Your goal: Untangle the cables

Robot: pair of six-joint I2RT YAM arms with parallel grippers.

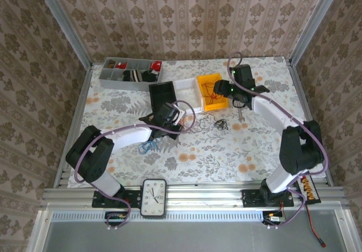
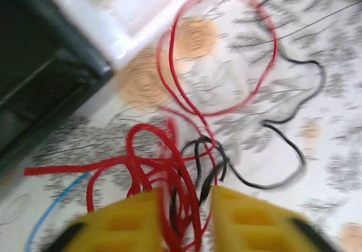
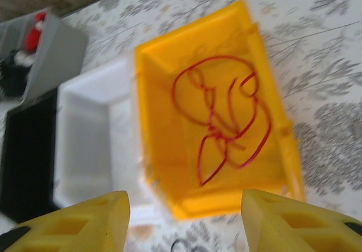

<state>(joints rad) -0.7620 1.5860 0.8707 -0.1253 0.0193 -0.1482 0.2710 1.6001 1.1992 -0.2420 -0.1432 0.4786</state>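
Note:
The red loop [image 1: 193, 121] beside the white tray spreads clear of the tangle, so my right gripper should next come back from the yellow bin and down onto it.
A tangle of red cable [image 2: 148, 170] and black cable [image 2: 219, 160] lies on the floral cloth beside the white tray. My left gripper [image 2: 185, 194] [image 1: 171, 118] hangs low over it. Its yellow fingers stand apart, with red and black strands running loosely through the gap. A thin blue cable [image 2: 56, 204] [image 1: 148, 146] trails off to the left. A separate red cable [image 3: 215, 129] [image 1: 212, 91] lies loose inside the yellow bin [image 3: 164, 150]. My right gripper [image 3: 184, 198] [image 1: 227, 88] hovers above the bin's near edge, partly open with nothing between its fingers.
A white tray [image 3: 85, 144] and a black tray [image 3: 22, 161] stand side by side left of the yellow bin. A grey organiser [image 1: 116, 77] with small parts sits at the back left. Small black cable bits [image 1: 220, 125] lie mid-table. A clock [image 1: 154, 197] rests on the front rail.

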